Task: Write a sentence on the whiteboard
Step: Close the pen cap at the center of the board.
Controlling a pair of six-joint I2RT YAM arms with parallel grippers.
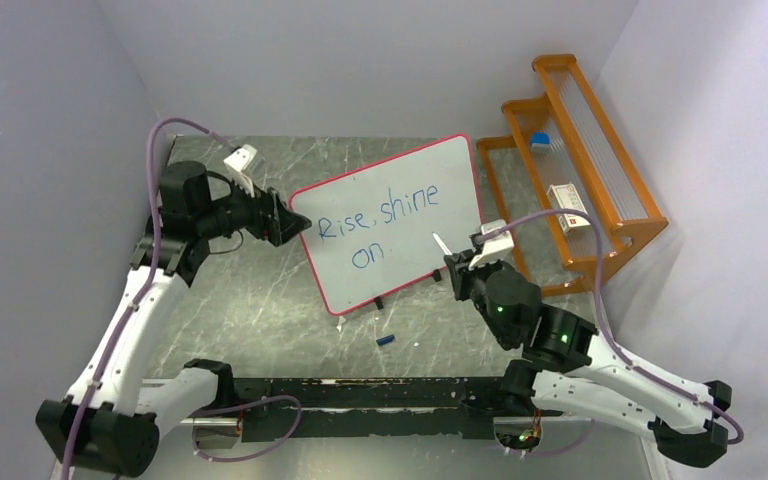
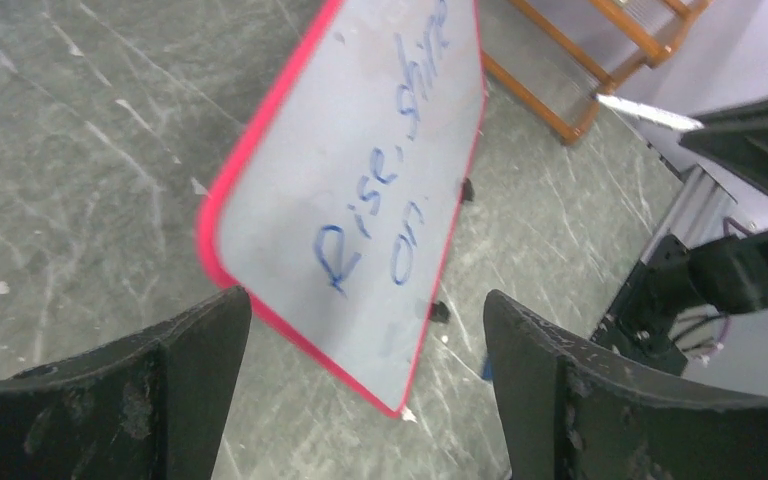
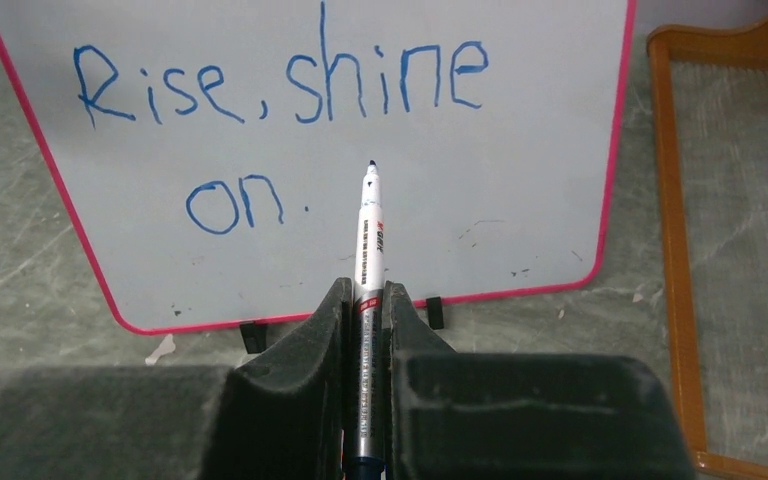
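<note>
I will next move my left gripper back past the board and down onto the blue marker cap (image 1: 385, 340), because the sentence (image 1: 378, 222) is finished and the marker is uncapped.
The whiteboard (image 1: 400, 225) with a pink-red frame stands on two small black feet in mid-table. The sentence (image 1: 378, 222) on it reads "Rise, shine on." in blue, in two lines; it also shows in the right wrist view (image 3: 280, 90) and the left wrist view (image 2: 380, 190). My right gripper (image 1: 457, 262) is shut on a white marker (image 3: 368, 250), uncapped, its tip pointing at the board a little off its surface, right of "on." My left gripper (image 1: 295, 222) is open and empty at the board's left edge, apart from it.
An orange wooden rack (image 1: 570, 170) with small boxes stands to the right of the board. A small blue marker cap (image 1: 386, 340) lies on the table in front of the board. White walls close in at the left, back and right.
</note>
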